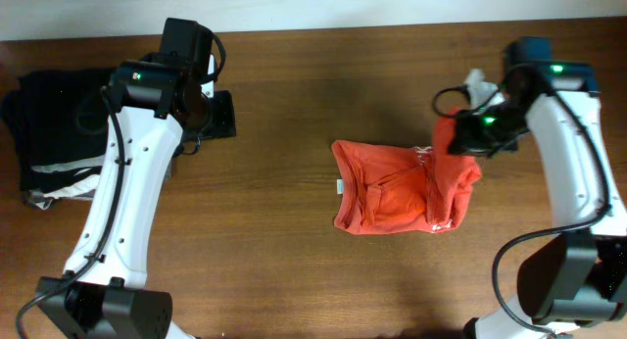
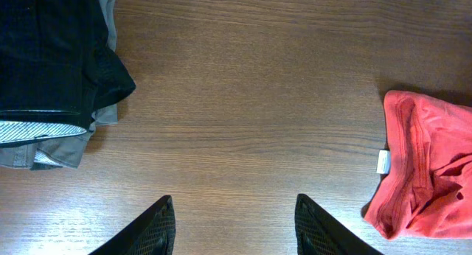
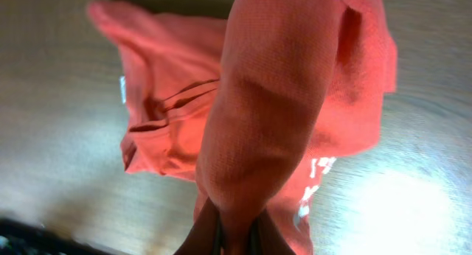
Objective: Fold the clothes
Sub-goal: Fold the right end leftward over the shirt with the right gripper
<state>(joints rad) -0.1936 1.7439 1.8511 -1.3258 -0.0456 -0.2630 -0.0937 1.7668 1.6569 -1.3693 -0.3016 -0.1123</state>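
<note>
The right gripper carries the lifted fold to the left in the overhead view and down to the shirt's tagged edge (image 1: 348, 185) (image 3: 134, 91) next and releases it.
The orange-red T-shirt (image 1: 392, 190) lies crumpled in the middle-right of the wooden table, with bits of white lettering at its right side. My right gripper (image 1: 460, 135) is shut on the shirt's right part and lifts a fold of cloth (image 3: 273, 115) off the table; its fingers (image 3: 234, 236) pinch the cloth. The shirt's left edge with a small white tag shows in the left wrist view (image 2: 424, 166). My left gripper (image 2: 234, 229) is open and empty over bare wood, left of the shirt; in the overhead view (image 1: 211, 114) it is at the far left.
A stack of folded black, grey and white garments (image 1: 59, 133) lies at the table's left edge and also shows in the left wrist view (image 2: 51, 71). The table's far edge (image 1: 313, 27) runs along the top.
</note>
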